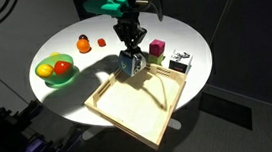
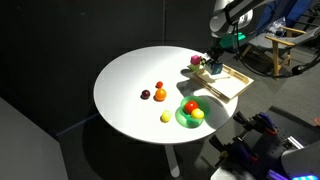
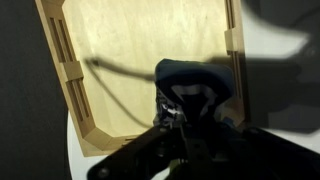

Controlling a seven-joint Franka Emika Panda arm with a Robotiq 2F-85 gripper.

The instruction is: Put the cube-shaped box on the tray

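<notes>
The cube-shaped box still hangs above the tray's pale bottom just inside the tray's rim, so the robot's gripper should lower it there next and let it go.
My gripper is shut on the cube-shaped box, a small dark blue cube with white markings. It holds the box just above the far edge of the tray, a large shallow tray with a light-wood rim. In an exterior view the gripper hangs over the tray's far edge. In the wrist view the box shows as a dark blue shape between the fingers, with the tray's rim and pale floor behind it.
A green bowl of fruit stands at the table's left. An orange fruit and a small red piece lie behind it. A pink-and-green block and a black-and-white box sit beside the tray. The round table's edge is close to the tray.
</notes>
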